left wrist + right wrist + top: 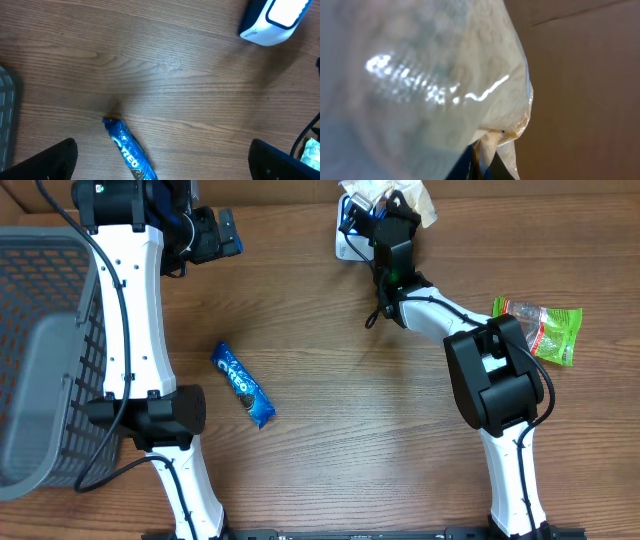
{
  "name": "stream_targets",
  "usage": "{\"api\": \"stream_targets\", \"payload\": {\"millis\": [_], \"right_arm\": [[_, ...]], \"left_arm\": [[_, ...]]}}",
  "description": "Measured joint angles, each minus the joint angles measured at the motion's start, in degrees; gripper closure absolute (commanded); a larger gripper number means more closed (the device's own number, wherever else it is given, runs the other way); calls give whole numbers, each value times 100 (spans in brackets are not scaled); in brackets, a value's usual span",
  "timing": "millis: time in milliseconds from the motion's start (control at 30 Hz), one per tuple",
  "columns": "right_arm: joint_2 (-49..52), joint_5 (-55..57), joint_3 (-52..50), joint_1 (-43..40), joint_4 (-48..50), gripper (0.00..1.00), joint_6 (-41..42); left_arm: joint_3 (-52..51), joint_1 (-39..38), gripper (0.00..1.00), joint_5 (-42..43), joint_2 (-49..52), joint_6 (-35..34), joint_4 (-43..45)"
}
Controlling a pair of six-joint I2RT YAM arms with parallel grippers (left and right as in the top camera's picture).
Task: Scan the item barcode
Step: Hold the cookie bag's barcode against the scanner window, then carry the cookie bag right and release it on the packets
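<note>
My right gripper should next move the packet (415, 198) back and down onto the green snack bag (545, 332) and let go of it there, because that spot is clear of the scanner.
My right gripper (385, 220) is at the back of the table, shut on the edge of a pale, glossy plastic packet (415, 198). It holds the packet right by the white and dark blue barcode scanner (347, 242). In the right wrist view the packet (445, 75) fills most of the frame, and its crimped edge is pinched in my right gripper (485, 162). My left gripper (215, 235) hovers at the back left, open and empty. Its wrist view shows the scanner (275, 20) at the top right, with the left gripper (162, 150) spread wide.
A blue Oreo pack (242, 385) lies on the wood left of centre; in the left wrist view the Oreo pack (129, 150) is below the open fingers. A green snack bag (545, 330) lies at the right. A grey mesh basket (40, 350) stands on the left edge.
</note>
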Motion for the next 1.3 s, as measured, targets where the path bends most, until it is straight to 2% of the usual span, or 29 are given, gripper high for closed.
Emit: {"api": "stream_targets", "payload": {"millis": [133, 1033, 1133, 1300], "right_arm": [[15, -68, 0, 0, -380, 96, -13], [26, -55, 0, 39, -376, 96, -232], [-177, -13, -9, 114, -852, 96, -275], [-1193, -39, -48, 323, -2476, 96, 57]], "left_arm": [[0, 0, 0, 0, 0, 0, 0], [0, 0, 0, 0, 0, 0, 0], [0, 0, 0, 2, 0, 0, -2], [0, 0, 0, 0, 0, 0, 0]]}}
